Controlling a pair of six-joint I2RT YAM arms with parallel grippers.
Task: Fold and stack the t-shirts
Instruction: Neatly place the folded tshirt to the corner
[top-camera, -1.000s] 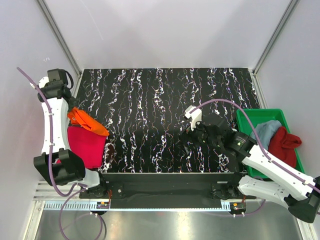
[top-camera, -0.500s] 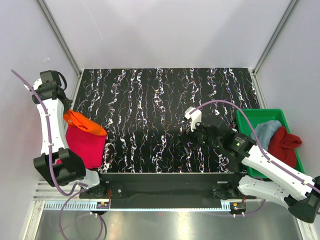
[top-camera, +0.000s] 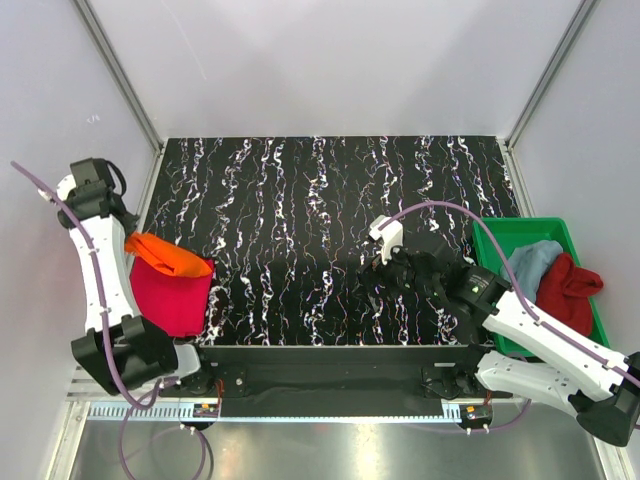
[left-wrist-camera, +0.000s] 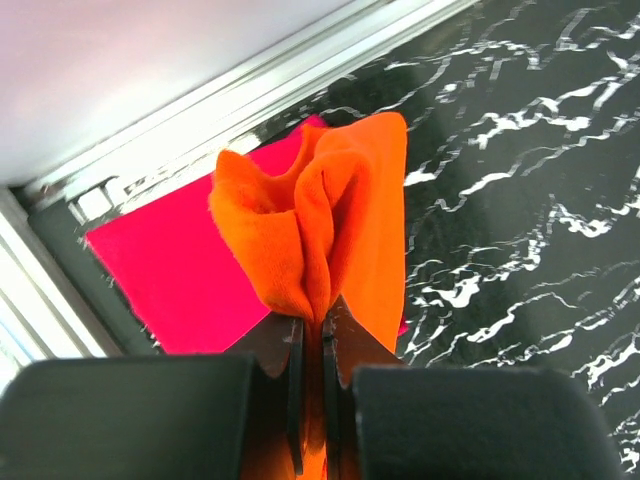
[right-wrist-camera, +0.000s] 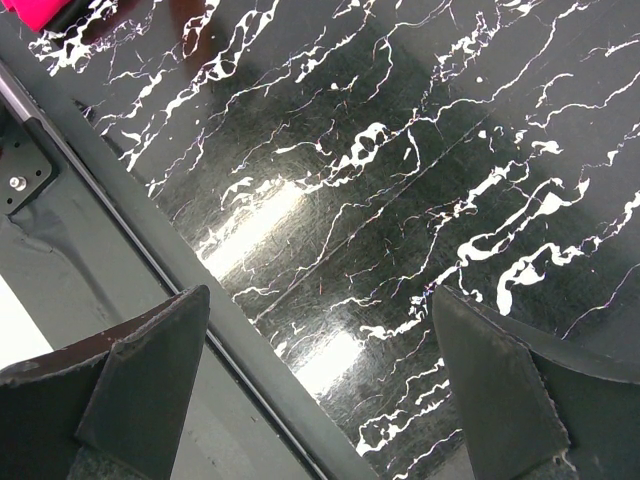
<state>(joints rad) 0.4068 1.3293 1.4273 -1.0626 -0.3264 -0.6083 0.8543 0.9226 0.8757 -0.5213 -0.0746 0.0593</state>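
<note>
The left gripper draws back and down over the pink t-shirt's bare near part next and releases it, since the orange t-shirt (top-camera: 170, 256) covers only the pink one's far part.
The folded magenta-pink t-shirt (top-camera: 168, 293) lies at the table's near left edge; it also shows in the left wrist view (left-wrist-camera: 190, 270). My left gripper (top-camera: 130, 242) is shut on the bright orange t-shirt (top-camera: 170, 256), which hangs bunched over the pink one's far edge, seen close in the left wrist view (left-wrist-camera: 320, 225). My right gripper (top-camera: 375, 268) is open and empty over the bare marbled table, its fingers (right-wrist-camera: 150, 360) wide apart. The light blue t-shirt (top-camera: 528, 262) and the dark red t-shirt (top-camera: 568, 290) lie crumpled in the green tray.
The green plastic tray (top-camera: 498, 240) stands at the right table edge. The black marbled table (top-camera: 320, 200) has grey enclosure walls and metal rails round it. The table's front edge (right-wrist-camera: 230, 330) runs under my right gripper.
My left arm has swung left and toward the near side, carrying the orange t-shirt from the pink shirt's far corner to over its far edge. The right arm has stayed still.
</note>
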